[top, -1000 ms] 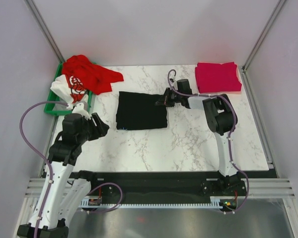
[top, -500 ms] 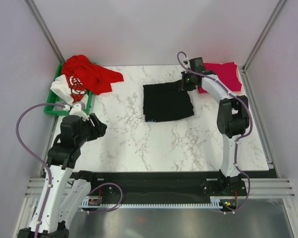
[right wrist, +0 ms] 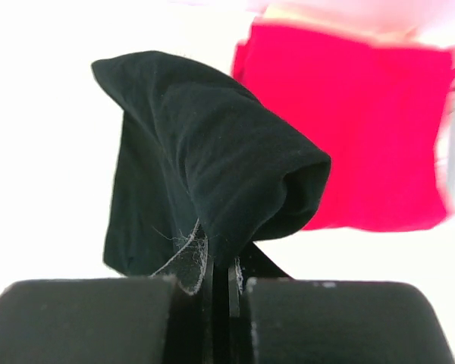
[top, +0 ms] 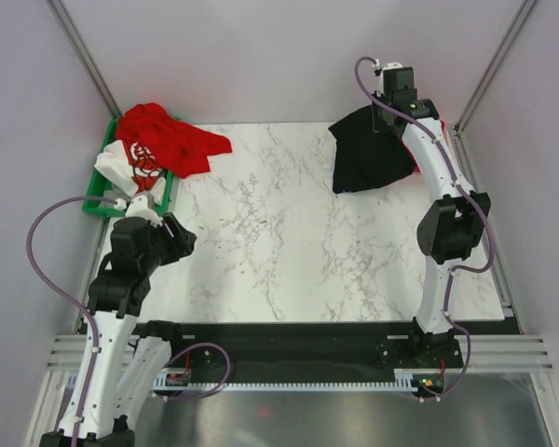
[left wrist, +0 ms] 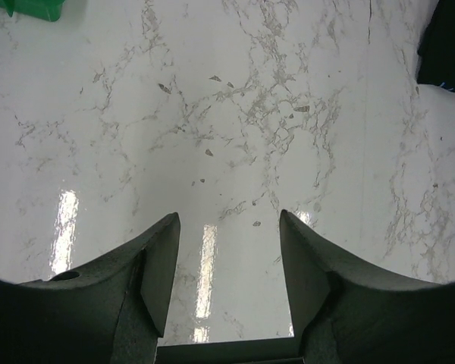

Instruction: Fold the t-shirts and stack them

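The crimson-pink t-shirt (top: 416, 169) (right wrist: 364, 129) is below my right gripper, toward the right in its wrist view. My right gripper will move that way next, lower the black shirt onto it and let go.
My right gripper (top: 388, 110) is shut on the plain black t-shirt (top: 365, 154) and holds it up over the back right corner, where it hangs folded. In the right wrist view the black cloth (right wrist: 205, 159) is pinched between the shut jaws of that gripper (right wrist: 221, 277). The folded crimson-pink t-shirt (right wrist: 364, 129) lies below and beyond it, and the black shirt mostly hides it in the top view. The red t-shirt (top: 172, 140) and the white t-shirt with the red print (top: 130, 168) lie heaped at the back left. My left gripper (top: 184, 235) is open and empty over bare marble (left wrist: 227, 227).
A green plastic bin (top: 98, 200) stands at the table's left edge under the heaped shirts, and its corner shows in the left wrist view (left wrist: 30, 7). Grey walls close in the left, back and right sides. The black shirt's edge shows at the far right of the left wrist view (left wrist: 447, 45).
My right gripper has lifted the black t-shirt off the table's middle and carried it up and to the back right, over the crimson-pink shirt. The left arm has barely moved.
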Controlling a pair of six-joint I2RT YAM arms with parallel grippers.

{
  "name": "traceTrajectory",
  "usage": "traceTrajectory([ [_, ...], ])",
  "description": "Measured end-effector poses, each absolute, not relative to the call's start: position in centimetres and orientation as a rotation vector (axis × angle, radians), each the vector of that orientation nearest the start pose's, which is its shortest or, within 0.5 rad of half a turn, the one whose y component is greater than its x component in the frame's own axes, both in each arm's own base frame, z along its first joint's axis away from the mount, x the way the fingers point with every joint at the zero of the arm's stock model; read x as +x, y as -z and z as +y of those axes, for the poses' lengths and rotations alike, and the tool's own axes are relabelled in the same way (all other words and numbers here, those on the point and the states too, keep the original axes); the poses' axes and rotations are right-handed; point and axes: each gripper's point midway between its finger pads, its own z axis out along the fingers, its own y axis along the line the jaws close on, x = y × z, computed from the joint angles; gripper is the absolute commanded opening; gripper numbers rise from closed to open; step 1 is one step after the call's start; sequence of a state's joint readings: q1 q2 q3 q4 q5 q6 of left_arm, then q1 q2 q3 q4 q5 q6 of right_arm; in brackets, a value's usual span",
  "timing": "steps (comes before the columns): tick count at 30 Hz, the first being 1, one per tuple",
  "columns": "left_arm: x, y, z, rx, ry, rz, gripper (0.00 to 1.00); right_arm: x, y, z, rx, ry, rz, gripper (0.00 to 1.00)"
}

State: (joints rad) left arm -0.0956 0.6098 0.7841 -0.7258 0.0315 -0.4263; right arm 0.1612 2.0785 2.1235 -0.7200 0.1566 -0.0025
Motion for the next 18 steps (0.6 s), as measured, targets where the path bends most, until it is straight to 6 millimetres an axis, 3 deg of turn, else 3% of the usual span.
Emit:
traceTrajectory([
  [4, 22.3, -20.3, -4.4, -0.334, 0.341, 2.117, 0.62, 56.1, -26.0, 5.1, -0.090, 0.141, 2.165, 0.00],
  [13, 22.5, -20.0, -4.5, -0.342, 0.343, 2.131, 0.61, 56.7, -31.1, 1.8, -0.060, 0.195, 2.069, 0.00],
  [18, 22.7, -19.5, -4.5, -0.346, 0.341, 2.155, 0.60, 56.8, -32.0, -0.4, -0.030, 0.199, 2.053, 0.00],
])
